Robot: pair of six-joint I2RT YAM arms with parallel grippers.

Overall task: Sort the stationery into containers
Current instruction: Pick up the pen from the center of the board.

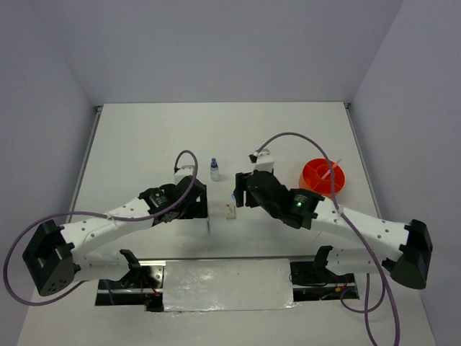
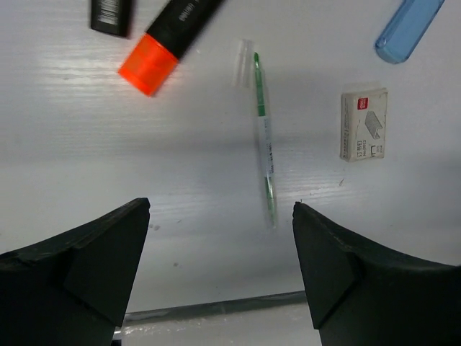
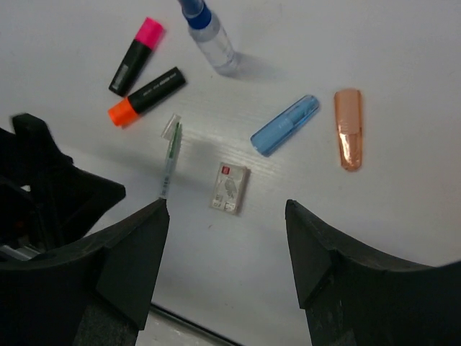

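Observation:
The right gripper moves to the left in the top view and down onto the pen's white middle next, because the pen lies flat on the table.
In the left wrist view my left gripper (image 2: 221, 209) hangs open and empty over the table, just short of a thin clear pen with green inside (image 2: 265, 140). Beyond the pen lie an orange-capped black highlighter (image 2: 169, 43), a small white staples-type box (image 2: 364, 124) and a blue marker (image 2: 407, 25). My right gripper (image 3: 227, 205) is also open and empty, above that white box (image 3: 230, 187). Its view takes in the pink-capped highlighter (image 3: 135, 56), orange-capped highlighter (image 3: 148, 96), blue-capped clear bottle (image 3: 212, 40), blue marker (image 3: 284, 125), peach marker (image 3: 348, 128) and pen (image 3: 170, 158).
The round orange bowl (image 1: 323, 176) stands behind the right arm's forearm, with something thin and pale leaning inside it. The bottle (image 1: 214, 169) stands between the two grippers, slightly farther back. The left arm's black gripper (image 3: 43, 187) shows at the left of the right wrist view.

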